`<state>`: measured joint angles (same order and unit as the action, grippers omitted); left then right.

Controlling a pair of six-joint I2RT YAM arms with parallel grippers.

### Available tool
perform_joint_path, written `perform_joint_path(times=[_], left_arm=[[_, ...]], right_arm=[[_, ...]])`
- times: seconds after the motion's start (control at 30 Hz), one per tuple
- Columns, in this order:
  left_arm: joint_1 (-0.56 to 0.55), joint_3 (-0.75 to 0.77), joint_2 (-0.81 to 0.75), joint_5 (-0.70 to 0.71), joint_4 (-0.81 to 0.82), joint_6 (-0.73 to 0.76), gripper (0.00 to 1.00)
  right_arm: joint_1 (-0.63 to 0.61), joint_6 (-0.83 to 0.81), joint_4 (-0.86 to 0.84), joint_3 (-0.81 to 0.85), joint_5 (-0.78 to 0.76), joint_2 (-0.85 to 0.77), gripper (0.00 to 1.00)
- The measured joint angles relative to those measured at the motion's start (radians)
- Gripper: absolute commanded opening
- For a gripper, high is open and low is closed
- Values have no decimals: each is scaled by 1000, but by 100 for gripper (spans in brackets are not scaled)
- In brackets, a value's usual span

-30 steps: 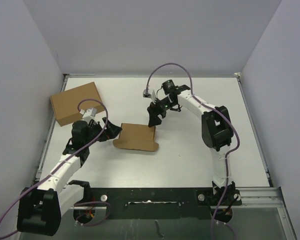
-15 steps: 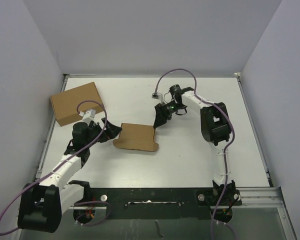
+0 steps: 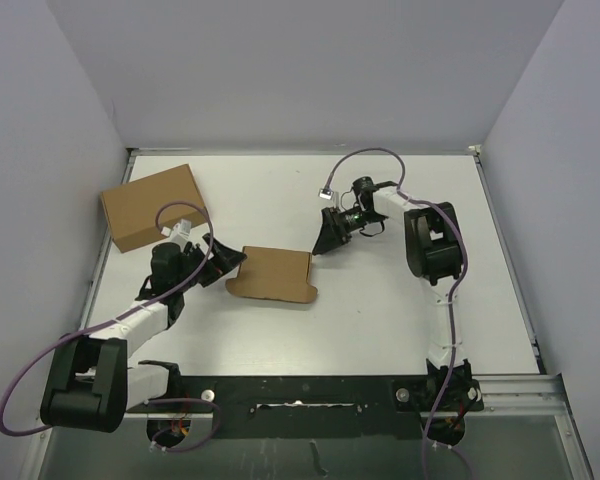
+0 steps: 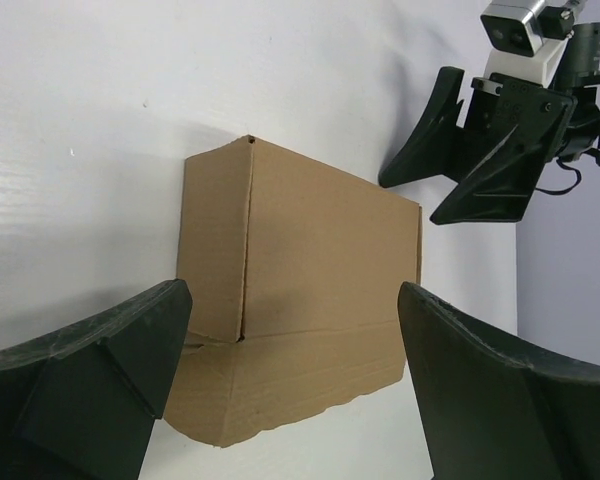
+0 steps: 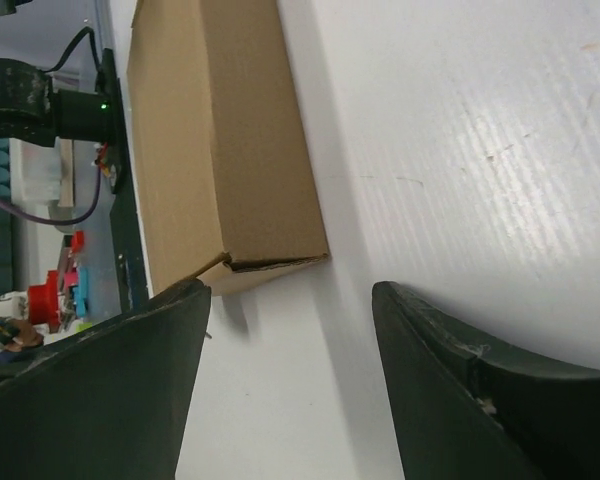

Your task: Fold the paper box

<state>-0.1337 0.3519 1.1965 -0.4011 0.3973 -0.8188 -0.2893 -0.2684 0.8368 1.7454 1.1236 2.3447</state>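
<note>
The box's narrow end by the flap (image 3: 238,274) (image 4: 212,305) is below my left gripper and to its right in the top view, so I will move the gripper down toward it next.
The paper box (image 3: 272,273) stands near the table's middle, brown, its sides raised, with a loose flap along its front side. My left gripper (image 3: 223,263) sits just left of the box, open and holding nothing. In the left wrist view the box (image 4: 310,270) fills the middle, its ragged-edged flap (image 4: 280,385) lying ahead between the two dark fingers (image 4: 90,370). My right gripper (image 3: 326,238) hangs open just off the box's far right corner. The right wrist view shows the box (image 5: 205,130) ahead of the jaws, with bare table between them.
A larger plain brown cardboard box (image 3: 150,205) stands at the back left, behind the left arm. The right gripper (image 4: 485,150) shows beyond the paper box in the left wrist view. The white table (image 3: 400,290) is edged by grey walls.
My right gripper has drawn back to the right, off the box's right end, as that arm folded in. The left gripper edged slightly toward the box's left end. The box stayed put.
</note>
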Motion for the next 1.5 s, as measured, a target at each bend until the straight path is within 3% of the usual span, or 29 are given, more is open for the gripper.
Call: perform_joint_path(times=[0.27,0.53,0.67,1.3,1.4,1.5], left_arm=[[5,0,0,14,-8,45,83],[5,0,33,23,-10,71,89],[5,0,90,-2,7,72,92],[-3,0,342,-153,360,-114,98],[-28,11,384,-138,399,-138,97],[-59,14,445,-111,476,-172,91]], right_arm=[[-33,101,-77,-42,23,-13,67],[-51,146,-88,-47,-3,-13,47],[-42,166,-90,-59,21,-13,42],[-5,181,-94,-87,58,-13,41],[-5,181,-94,-87,58,-13,40],[-4,180,-94,-87,58,-13,40]])
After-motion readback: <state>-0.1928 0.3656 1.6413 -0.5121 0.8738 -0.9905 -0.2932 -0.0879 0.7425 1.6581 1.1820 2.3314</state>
